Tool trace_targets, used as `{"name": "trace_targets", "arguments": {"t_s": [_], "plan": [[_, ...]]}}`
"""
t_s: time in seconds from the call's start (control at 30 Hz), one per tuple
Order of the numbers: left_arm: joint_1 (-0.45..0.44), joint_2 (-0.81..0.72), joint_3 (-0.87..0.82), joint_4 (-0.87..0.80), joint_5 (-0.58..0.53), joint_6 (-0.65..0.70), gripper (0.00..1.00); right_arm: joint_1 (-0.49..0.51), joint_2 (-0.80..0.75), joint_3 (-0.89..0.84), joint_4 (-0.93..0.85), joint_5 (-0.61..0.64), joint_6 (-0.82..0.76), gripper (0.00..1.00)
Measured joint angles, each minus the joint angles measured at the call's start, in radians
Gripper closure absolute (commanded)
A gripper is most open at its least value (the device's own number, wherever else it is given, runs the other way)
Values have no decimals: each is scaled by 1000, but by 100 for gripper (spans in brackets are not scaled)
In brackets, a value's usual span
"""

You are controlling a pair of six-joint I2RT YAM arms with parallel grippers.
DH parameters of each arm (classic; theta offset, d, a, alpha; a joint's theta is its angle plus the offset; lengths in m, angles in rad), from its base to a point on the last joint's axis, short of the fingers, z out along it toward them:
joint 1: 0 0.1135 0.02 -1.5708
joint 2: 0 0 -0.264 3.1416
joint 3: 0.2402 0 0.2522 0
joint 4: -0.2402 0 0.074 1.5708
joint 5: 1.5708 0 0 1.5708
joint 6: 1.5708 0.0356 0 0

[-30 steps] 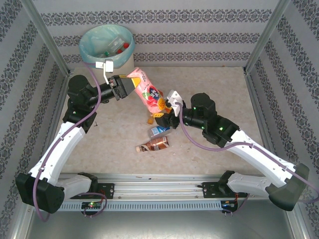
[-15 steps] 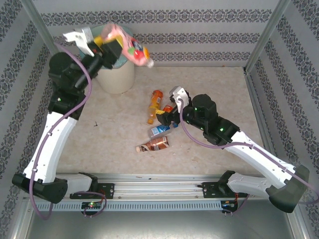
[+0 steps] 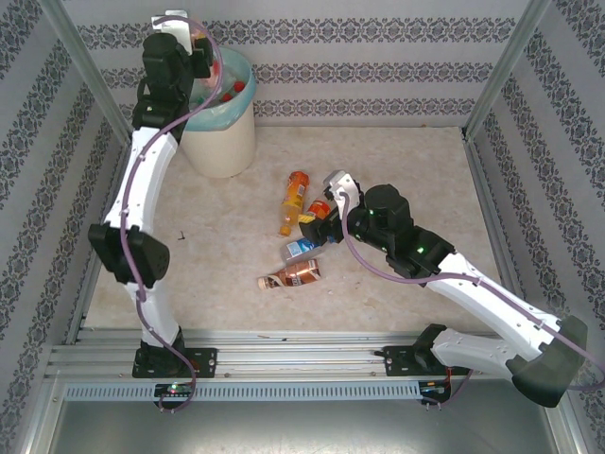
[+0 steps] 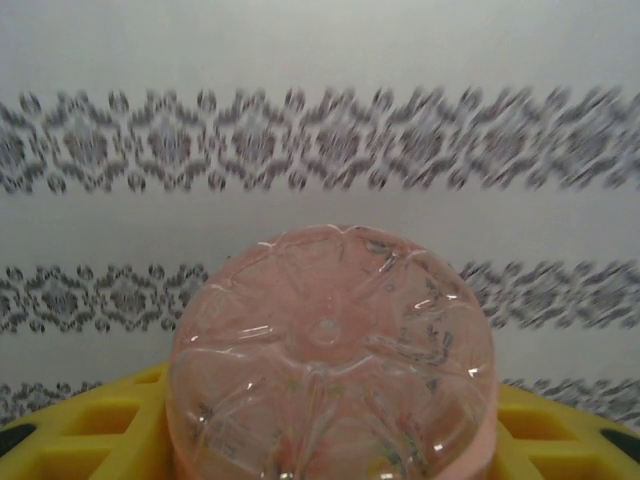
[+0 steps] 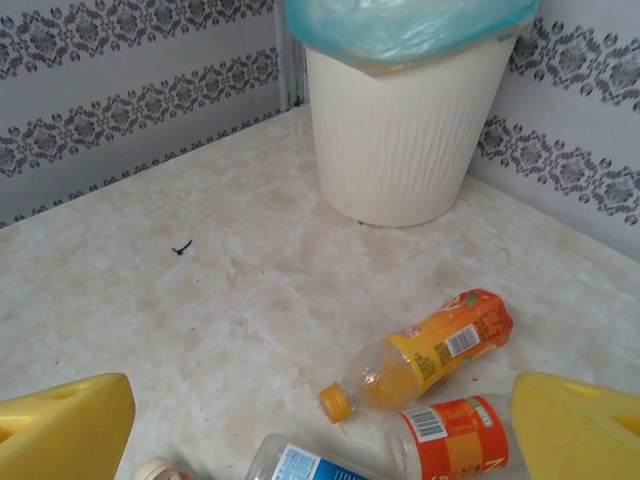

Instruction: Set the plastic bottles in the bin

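Observation:
The pink bottle is to be let go next, after my left gripper tips down into the turquoise-lined opening of the bin below it.
My left gripper (image 3: 200, 52) is raised over the bin (image 3: 219, 128) and shut on a pink bottle (image 3: 215, 64). In the left wrist view the pink bottle's base (image 4: 330, 345) sits between my yellow fingers (image 4: 90, 430). On the table lie an orange bottle (image 3: 294, 200), a clear bottle with an orange label (image 3: 319, 207), a blue-labelled bottle (image 3: 301, 249) and a brown bottle (image 3: 291, 275). My right gripper (image 3: 317, 225) hovers open over the orange-labelled bottle (image 5: 462, 440), with the orange bottle (image 5: 440, 350) just ahead.
The bin (image 5: 410, 140) has a turquoise liner (image 3: 236, 106) and holds bottles with red caps (image 3: 240, 86). Patterned walls and metal posts (image 3: 496, 71) close in the table. A small dark speck (image 5: 181, 247) lies on the marble top.
The left arm has swung the pink bottle from the table's middle up to above the bin. The right gripper has let go of that bottle and opened wide, staying over the lying bottles.

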Motion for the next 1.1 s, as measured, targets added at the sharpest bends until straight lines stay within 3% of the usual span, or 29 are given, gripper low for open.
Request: {"name": "trace_targets", "arguments": {"t_s": [0.27,0.6,0.7,0.77,1.0,1.1], "plan": [[17,240,296,-220,76,-2,67,0,28,-15,-8,-13,24,5],[31,324,322,-301,125,23,68,0,72,-15,-8,-21,32,5],[31,346,318,-321,121,50,79,0,82,-15,-8,-22,33,5],[30,354,308,-330,104,56,81,0,90,-14,-9,-26,33,5],[27,357,294,-367,91,72,79,0,116,-10,-12,-29,32,5],[29,360,296,-369,96,69,73,0,132,0,-13,-29,33,6]]}}
